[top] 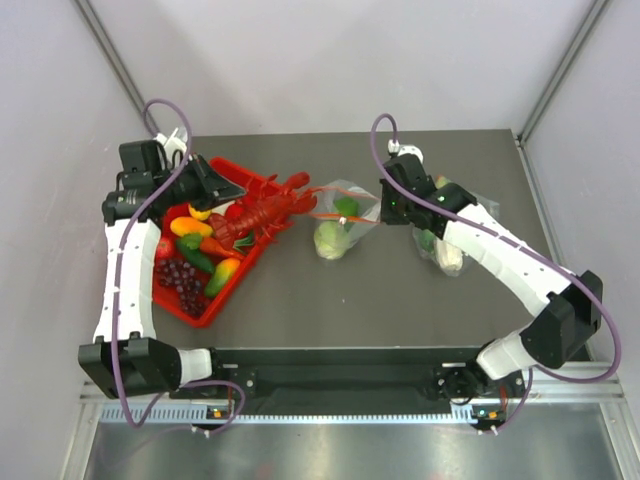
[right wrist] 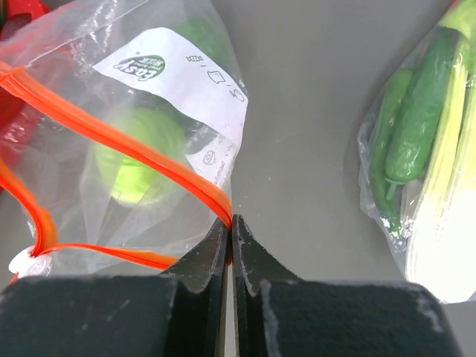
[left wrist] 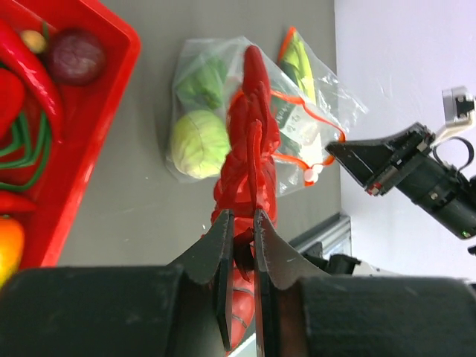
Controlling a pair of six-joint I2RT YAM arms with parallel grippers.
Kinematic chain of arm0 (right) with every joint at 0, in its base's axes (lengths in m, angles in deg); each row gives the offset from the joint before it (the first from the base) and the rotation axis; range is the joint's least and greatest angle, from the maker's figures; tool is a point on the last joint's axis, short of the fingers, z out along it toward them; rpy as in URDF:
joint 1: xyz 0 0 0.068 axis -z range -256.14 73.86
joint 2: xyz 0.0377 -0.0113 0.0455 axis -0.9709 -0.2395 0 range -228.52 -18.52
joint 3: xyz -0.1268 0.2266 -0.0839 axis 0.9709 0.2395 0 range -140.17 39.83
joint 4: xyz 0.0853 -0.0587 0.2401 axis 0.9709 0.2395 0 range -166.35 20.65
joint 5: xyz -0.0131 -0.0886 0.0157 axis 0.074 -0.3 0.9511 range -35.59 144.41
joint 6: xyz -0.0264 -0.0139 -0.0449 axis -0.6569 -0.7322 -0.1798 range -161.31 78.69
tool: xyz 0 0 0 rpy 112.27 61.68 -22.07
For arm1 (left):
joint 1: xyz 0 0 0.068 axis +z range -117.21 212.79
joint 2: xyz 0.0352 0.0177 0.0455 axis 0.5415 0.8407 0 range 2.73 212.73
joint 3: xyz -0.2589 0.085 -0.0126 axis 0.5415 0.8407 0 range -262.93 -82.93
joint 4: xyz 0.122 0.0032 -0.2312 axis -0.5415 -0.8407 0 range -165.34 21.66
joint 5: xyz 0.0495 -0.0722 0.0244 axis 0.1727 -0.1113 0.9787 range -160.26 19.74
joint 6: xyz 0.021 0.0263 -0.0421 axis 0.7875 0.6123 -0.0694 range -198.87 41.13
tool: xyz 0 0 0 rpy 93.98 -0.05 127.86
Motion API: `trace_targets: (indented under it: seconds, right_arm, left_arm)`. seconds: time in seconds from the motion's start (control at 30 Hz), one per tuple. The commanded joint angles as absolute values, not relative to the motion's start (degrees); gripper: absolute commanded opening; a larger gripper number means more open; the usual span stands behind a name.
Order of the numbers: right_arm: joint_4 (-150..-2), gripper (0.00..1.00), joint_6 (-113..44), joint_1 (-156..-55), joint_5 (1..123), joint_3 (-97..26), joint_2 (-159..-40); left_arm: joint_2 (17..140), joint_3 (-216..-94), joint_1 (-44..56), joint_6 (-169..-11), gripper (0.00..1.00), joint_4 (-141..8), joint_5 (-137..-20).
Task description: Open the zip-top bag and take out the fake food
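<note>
The tray's toy fruits lie below and to the left in the top view, so the robot's left gripper needs to move that way next, go down and let go of the overhanging lobster.
The zip-top bag (top: 345, 215) lies mid-table, clear, with an orange-red zip strip (right wrist: 149, 152) round its mouth. Inside it show a pale green cabbage (top: 330, 240) and a darker green piece (left wrist: 202, 82). My right gripper (right wrist: 232, 227) is shut on the zip strip at the bag's right corner; in the top view it (top: 385, 212) sits just right of the bag. A red toy lobster (top: 270, 212), one piece of the fake food, stretches from the tray's edge toward the bag's mouth. My left gripper (left wrist: 243, 223) is shut on a thin dark red part of that lobster (left wrist: 249, 149).
A red tray (top: 205, 318) at the left holds yellow, orange and green toy fruits and dark grapes (top: 180, 275). A second clear bag (top: 445, 250) with leek and green peppers (right wrist: 416, 126) lies right of my right gripper. Grey walls close in the table on three sides.
</note>
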State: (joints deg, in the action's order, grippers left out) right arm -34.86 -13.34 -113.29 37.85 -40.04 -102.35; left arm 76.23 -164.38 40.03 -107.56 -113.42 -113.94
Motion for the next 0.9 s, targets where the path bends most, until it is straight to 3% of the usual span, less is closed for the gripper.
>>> trace_targets:
  seconds: [0.0,0.13,0.27,0.37,0.5,0.6,0.87]
  right_arm:
    - [-36.2,0.00,-14.9,-111.7,37.8,-39.9,-99.7]
    - [-36.5,0.00,-15.6,-110.7,38.4,-39.8,-99.4]
    - [-36.5,0.00,-16.3,-110.0,39.4,-39.8,-99.9]
    - [-37.8,0.00,-16.8,-109.4,40.3,-39.9,-100.2]
    - [-38.7,0.00,-17.1,-109.1,41.7,-42.2,-101.7]
    - [-38.7,0.00,-17.7,-109.0,42.5,-45.2,-103.9]
    - [-38.6,0.00,-18.1,-108.9,43.9,-47.8,-105.3]
  left_arm:
    - [74.2,-167.2,41.9,-105.9,0.00,-112.3,-109.6]
    - [73.2,-167.7,43.9,-109.0,0.00,-107.6,-112.2]
    - [75.2,-166.7,43.9,-125.2,0.00,-85.7,-132.4]
    - [74.9,-164.1,43.3,-137.3,0.00,-72.8,-137.3]
    - [74.3,-162.1,41.0,-139.1,0.00,-68.9,-141.2]
    - [72.8,-159.5,40.1,-140.7,0.00,-65.5,-141.5]
    - [71.4,-158.1,46.8,-124.8,0.00,-82.8,-125.1]
